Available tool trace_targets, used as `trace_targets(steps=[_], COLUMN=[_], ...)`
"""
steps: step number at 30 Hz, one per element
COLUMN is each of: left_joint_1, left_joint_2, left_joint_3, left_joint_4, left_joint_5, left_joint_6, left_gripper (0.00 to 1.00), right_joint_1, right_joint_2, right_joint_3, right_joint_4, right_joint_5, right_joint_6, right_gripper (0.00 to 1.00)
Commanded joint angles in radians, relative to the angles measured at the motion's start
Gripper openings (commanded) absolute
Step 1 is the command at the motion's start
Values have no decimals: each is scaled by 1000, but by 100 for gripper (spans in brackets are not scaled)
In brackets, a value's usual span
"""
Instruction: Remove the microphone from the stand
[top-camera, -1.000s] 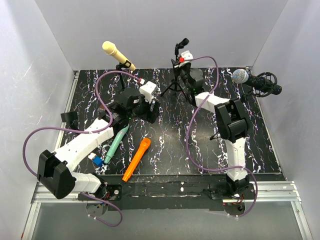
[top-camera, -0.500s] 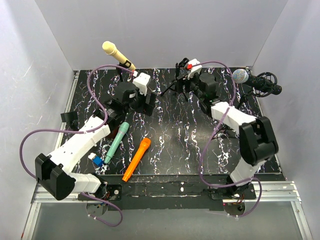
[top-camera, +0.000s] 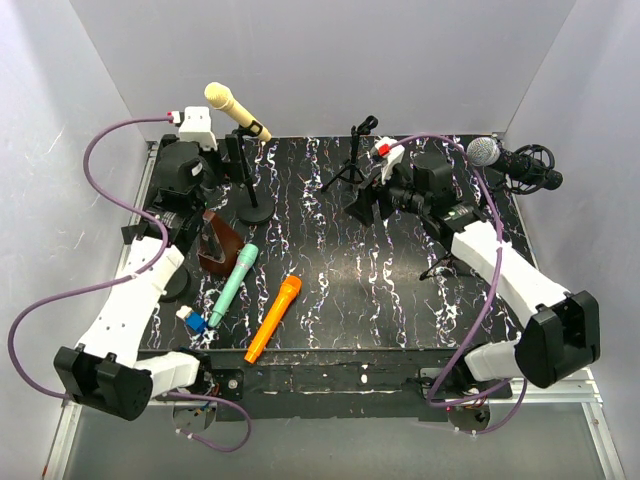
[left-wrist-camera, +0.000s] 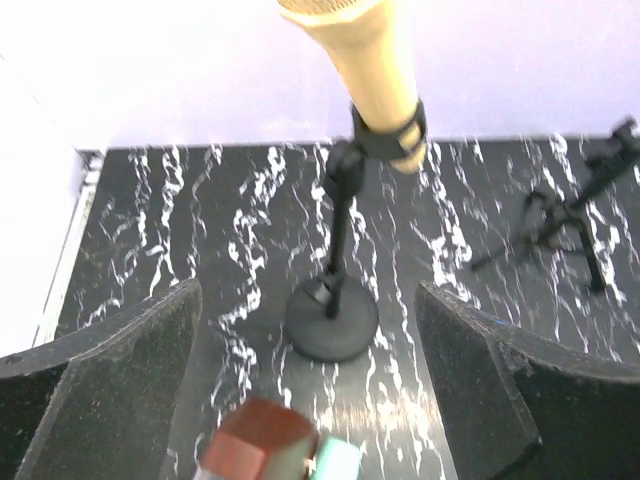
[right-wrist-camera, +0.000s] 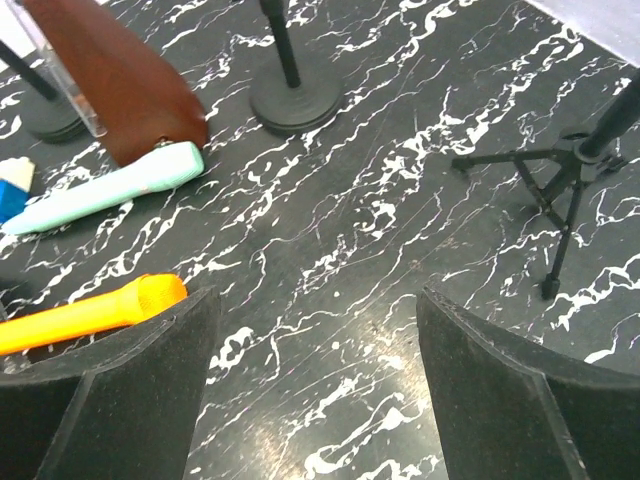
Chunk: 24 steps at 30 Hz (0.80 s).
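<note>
The yellow microphone's handle below its head (top-camera: 239, 115) (left-wrist-camera: 370, 75) is farther outward than the open fingers, so my left gripper should tilt up and move outward onto it next.
A yellow microphone (top-camera: 232, 108) sits tilted in the clip of a black stand with a round base (top-camera: 252, 212) at the back left. In the left wrist view the microphone (left-wrist-camera: 370, 60) is top centre, above the base (left-wrist-camera: 332, 318). My left gripper (top-camera: 218, 170) is open and empty, just left of the stand pole; in its own view (left-wrist-camera: 310, 400) the stand lies ahead between the jaws. My right gripper (top-camera: 365, 205) is open and empty over the mat's middle, also seen in the right wrist view (right-wrist-camera: 315, 390). A silver-headed black microphone (top-camera: 500, 155) sits in a mount at the back right.
An empty tripod stand (top-camera: 355, 160) is at the back centre, just behind my right gripper. A teal microphone (top-camera: 233, 285), an orange microphone (top-camera: 273, 318), a brown object (top-camera: 215, 240) and a small blue item (top-camera: 193, 320) lie at the front left. White walls enclose the mat.
My left arm has swung from the mat's middle to the far left and now faces the yellow microphone's stand. My right gripper has pulled back from the tripod toward the mat's middle.
</note>
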Motion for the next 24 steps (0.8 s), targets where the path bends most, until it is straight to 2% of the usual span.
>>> trace_targets(steps=[1,3,10,17,20,24], left_joint_1=[52,77,158,170,170,170], left_joint_2=[5,36,183,327,366,387], left_joint_3=[-99,-125,-107,-19,13,50], left_joint_4=[345,476,697,786,812,841], left_joint_5=[54,163,355,546,534,437], left_joint_6=[31,22,-59,-59,-79,-98], left_gripper=[88,88,87,79,74,65], right_joint_1=[-1,-1,11,37,42,49], right_joint_2=[-58,-63,-72,-67,-69,-75], right_joint_3=[91,131,206,249,255,248], right_joint_4=[-161,-213,-342,-407,-416,-434], right_joint_5=[-50,-44,-8,39,47,61], right_joint_6=[-29,-49,-132,-189,-198,-215], right_gripper=[86,86,87,88,88,88])
